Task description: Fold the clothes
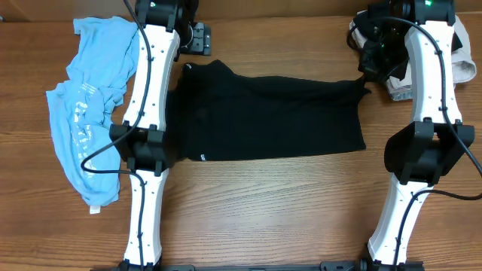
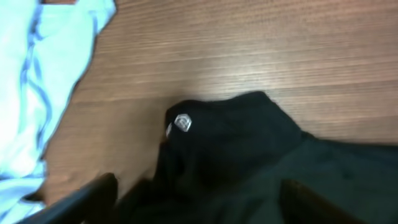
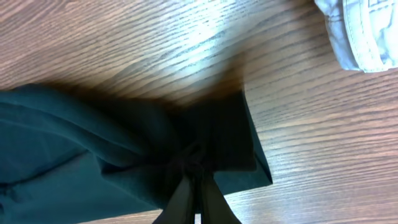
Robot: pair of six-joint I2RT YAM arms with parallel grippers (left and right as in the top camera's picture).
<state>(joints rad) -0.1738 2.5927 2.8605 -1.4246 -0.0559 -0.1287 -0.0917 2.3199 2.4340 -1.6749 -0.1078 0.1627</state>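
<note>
I should next move my right gripper back and down over the same end's near corner [image 1: 358,143] [image 3: 263,180] and let go of the pinched corner, which is still at the far edge of the black garment.
A black garment [image 1: 263,113] lies spread flat across the middle of the table. My left gripper [image 1: 197,44] is open, its fingers [image 2: 198,186] wide apart over the garment's top left corner [image 2: 249,149], which bears a small white logo [image 2: 182,122]. My right gripper [image 1: 367,74] is at the garment's top right corner. In the right wrist view its fingers [image 3: 198,171] are shut on a bunched pinch of the black cloth [image 3: 124,149].
A crumpled light blue garment [image 1: 83,120] lies at the left, also in the left wrist view [image 2: 37,81]. A pale grey garment [image 1: 463,60] sits at the back right, its edge in the right wrist view [image 3: 360,31]. Bare wooden table [image 1: 263,211] lies in front.
</note>
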